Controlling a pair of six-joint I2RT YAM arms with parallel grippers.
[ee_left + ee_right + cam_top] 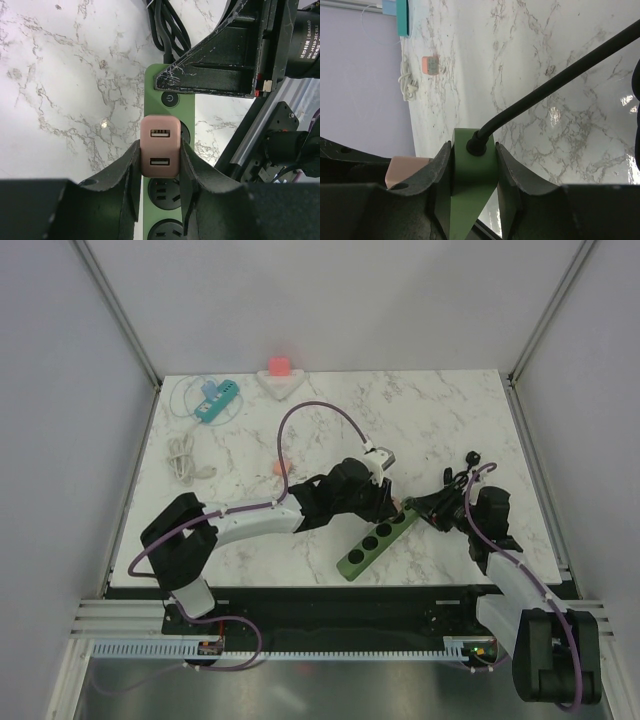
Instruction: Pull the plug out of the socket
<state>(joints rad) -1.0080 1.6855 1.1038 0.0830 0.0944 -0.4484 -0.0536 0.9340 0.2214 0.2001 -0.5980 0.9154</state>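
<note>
The small pink adapter lies left of my left gripper in the top view, so next my left gripper will lift, then carry, lower and release the plug beside it.
A green power strip (375,539) lies slantwise on the marble table near the front. A pink USB plug (159,145) hangs above the strip (168,197), out of its sockets, near the power button. My left gripper (159,167) is shut on the plug, one finger on each side. In the top view the left gripper (385,502) is over the strip's upper end. My right gripper (473,172) is shut on the cord end of the strip (470,170), where the black cable (560,77) enters. The plug's edge shows in the right wrist view (402,169).
A teal USB hub (216,399) with a thin cable lies at the back left. A white coiled cable (184,457) lies beside it. A pink-topped white block (281,370) stands at the back. A small pink adapter (430,65) lies on the table.
</note>
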